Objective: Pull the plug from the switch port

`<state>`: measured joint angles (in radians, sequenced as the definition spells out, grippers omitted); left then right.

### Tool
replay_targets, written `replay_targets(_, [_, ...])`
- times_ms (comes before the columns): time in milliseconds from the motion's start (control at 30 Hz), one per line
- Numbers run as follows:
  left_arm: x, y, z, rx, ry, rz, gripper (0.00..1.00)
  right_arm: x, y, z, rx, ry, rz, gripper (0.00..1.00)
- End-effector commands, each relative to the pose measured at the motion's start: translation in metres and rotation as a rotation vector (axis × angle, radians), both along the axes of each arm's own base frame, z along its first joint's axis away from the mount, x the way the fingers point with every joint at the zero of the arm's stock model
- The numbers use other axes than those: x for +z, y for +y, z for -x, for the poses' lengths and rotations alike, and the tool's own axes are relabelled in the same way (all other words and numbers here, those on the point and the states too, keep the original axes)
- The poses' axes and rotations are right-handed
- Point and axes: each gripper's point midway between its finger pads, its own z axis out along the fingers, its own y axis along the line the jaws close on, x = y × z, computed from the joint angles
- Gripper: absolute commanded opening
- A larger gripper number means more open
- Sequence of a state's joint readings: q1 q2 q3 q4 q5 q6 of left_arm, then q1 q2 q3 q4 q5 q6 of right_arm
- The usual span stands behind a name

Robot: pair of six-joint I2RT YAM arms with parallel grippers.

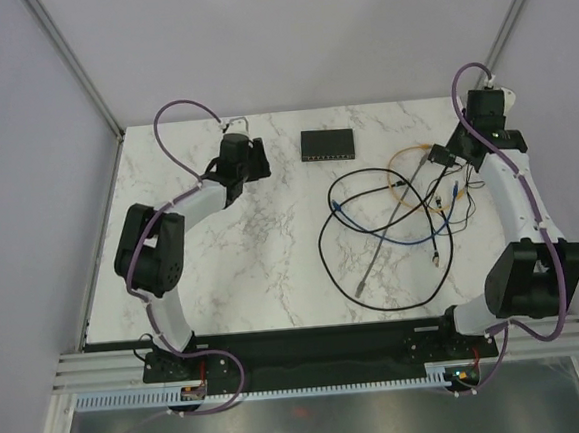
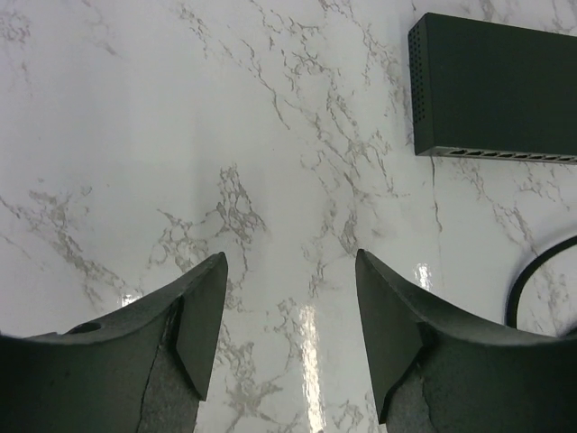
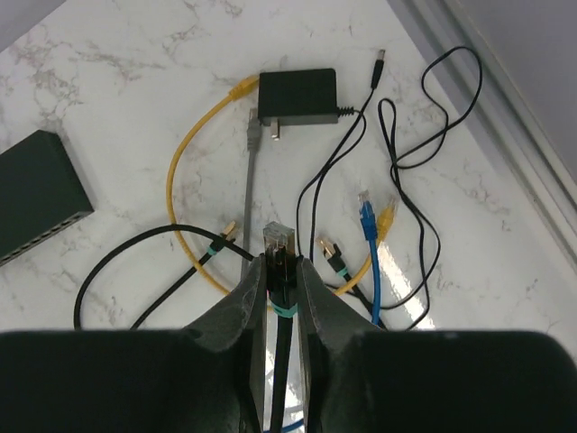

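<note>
The clear-tipped plug [image 3: 281,239] is already far from the switch. I will lower my right gripper next toward the marble [image 3: 342,213] beside the blue plug and release the clear-tipped one.
The switch [image 1: 327,144] is a flat black box at the table's back middle. It also shows in the left wrist view [image 2: 496,86] and the right wrist view [image 3: 36,203]. The sockets I can see along its near side [image 2: 505,154] look empty. My right gripper [image 3: 281,262] is shut on a clear-tipped plug [image 3: 281,239] of a black cable with a teal band. It holds the plug above the cable pile, well right of the switch [image 1: 446,159]. My left gripper [image 2: 288,266] is open and empty over bare marble, left of the switch [image 1: 263,161].
A squarish black power block [image 3: 297,95] lies among loose cables: a yellow one [image 3: 185,153], a grey one [image 3: 250,180], a blue plug [image 3: 366,216] and thin black wires [image 3: 424,144]. Black cable loops [image 1: 372,240] spread over the table's right half. The table's right edge [image 3: 505,153] is close.
</note>
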<state>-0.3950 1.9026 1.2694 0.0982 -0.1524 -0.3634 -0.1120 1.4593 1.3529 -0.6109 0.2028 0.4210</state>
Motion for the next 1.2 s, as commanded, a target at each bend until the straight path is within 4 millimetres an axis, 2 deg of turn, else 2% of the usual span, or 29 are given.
replay_targets(0, [0.045,-0.007,0.016,0.003,-0.078,0.103,0.66,-0.020,-0.020,-0.023,-0.003,0.055,0.115,0.00])
replay_targets(33, [0.044,-0.007,0.022,-0.001,-0.075,0.102,0.66,-0.027,-0.024,-0.027,-0.012,0.070,0.125,0.00])
replay_targets(67, [0.054,-0.007,0.028,-0.006,-0.091,0.110,0.66,-0.047,-0.028,-0.034,-0.022,0.111,0.129,0.00])
replay_targets(100, [0.045,-0.007,0.038,-0.015,-0.071,0.102,0.66,-0.057,-0.030,-0.037,-0.023,0.129,0.125,0.00])
replay_targets(133, [0.046,-0.038,0.059,-0.075,0.029,0.317,0.66,-0.066,-0.032,-0.040,-0.022,0.145,0.119,0.00])
replay_targets(167, [0.052,-0.039,0.067,-0.090,0.032,0.341,0.66,-0.086,-0.033,-0.042,-0.025,0.187,0.110,0.00])
replay_targets(200, [0.042,-0.041,0.079,-0.107,0.070,0.354,0.66,-0.097,-0.034,-0.040,-0.033,0.213,0.111,0.00])
replay_targets(233, [0.042,-0.041,0.086,-0.114,0.079,0.367,0.66,-0.105,-0.036,-0.040,-0.039,0.228,0.109,0.01])
replay_targets(267, [0.048,-0.042,0.094,-0.134,0.081,0.388,0.66,-0.118,-0.037,-0.039,-0.044,0.255,0.105,0.04])
replay_targets(333, [0.042,-0.040,0.110,-0.142,0.114,0.403,0.67,-0.132,-0.041,-0.037,-0.058,0.295,0.119,0.20])
replay_targets(367, [0.042,-0.041,0.117,-0.157,0.129,0.419,0.67,-0.135,-0.042,-0.036,-0.066,0.301,0.123,0.29])
replay_targets(400, [0.047,-0.040,0.127,-0.169,0.127,0.434,0.67,-0.135,-0.042,-0.037,-0.071,0.300,0.120,0.44])
replay_targets(500, [0.057,-0.043,0.148,-0.216,0.142,0.486,0.69,-0.127,-0.037,-0.037,-0.073,0.288,0.094,0.65])
replay_targets(600, [0.061,-0.046,0.166,-0.260,0.172,0.525,0.73,-0.115,-0.026,-0.028,-0.074,0.329,0.135,0.81])
replay_targets(667, [0.071,-0.047,0.178,-0.290,0.169,0.556,0.78,-0.101,-0.012,-0.019,-0.053,0.345,0.196,0.98])
replay_targets(700, [0.069,-0.047,0.185,-0.291,0.183,0.570,0.79,-0.097,-0.008,-0.014,-0.052,0.352,0.214,0.98])
replay_targets(733, [0.076,-0.046,0.191,-0.301,0.172,0.584,0.82,-0.094,0.013,-0.010,-0.009,0.351,0.232,0.98])
replay_targets(767, [0.078,-0.047,0.196,-0.310,0.179,0.603,0.84,-0.081,0.023,-0.003,0.006,0.326,0.242,0.98])
replay_targets(800, [0.074,-0.045,0.202,-0.310,0.192,0.609,0.85,-0.077,0.037,0.002,0.035,0.312,0.242,0.98])
replay_targets(833, [0.079,-0.044,0.208,-0.317,0.184,0.622,0.87,-0.072,0.066,0.012,0.092,0.285,0.237,0.98])
replay_targets(867, [0.078,-0.044,0.212,-0.324,0.193,0.633,0.88,-0.072,0.081,0.020,0.121,0.276,0.227,0.98])
replay_targets(900, [0.072,-0.043,0.218,-0.314,0.220,0.649,0.88,-0.080,0.094,0.031,0.154,0.287,0.221,0.98])
replay_targets(933, [0.071,-0.044,0.222,-0.318,0.230,0.658,0.89,-0.075,0.121,0.039,0.219,0.261,0.209,0.98])
replay_targets(967, [0.073,-0.044,0.228,-0.328,0.238,0.677,0.89,-0.080,0.139,0.047,0.254,0.262,0.158,0.98])
replay_targets(1000, [0.066,-0.042,0.234,-0.323,0.259,0.682,0.90,-0.087,0.150,0.056,0.284,0.274,0.152,0.98])
replay_targets(1033, [0.064,-0.042,0.238,-0.322,0.265,0.691,0.90,-0.089,0.176,0.066,0.348,0.269,0.149,0.98])
replay_targets(1100, [0.058,-0.040,0.251,-0.319,0.289,0.729,0.91,-0.097,0.197,0.079,0.383,0.275,0.140,0.98])
replay_targets(1167, [0.064,-0.043,0.259,-0.347,0.282,0.796,0.91,-0.109,0.220,0.098,0.450,0.290,0.153,0.98])
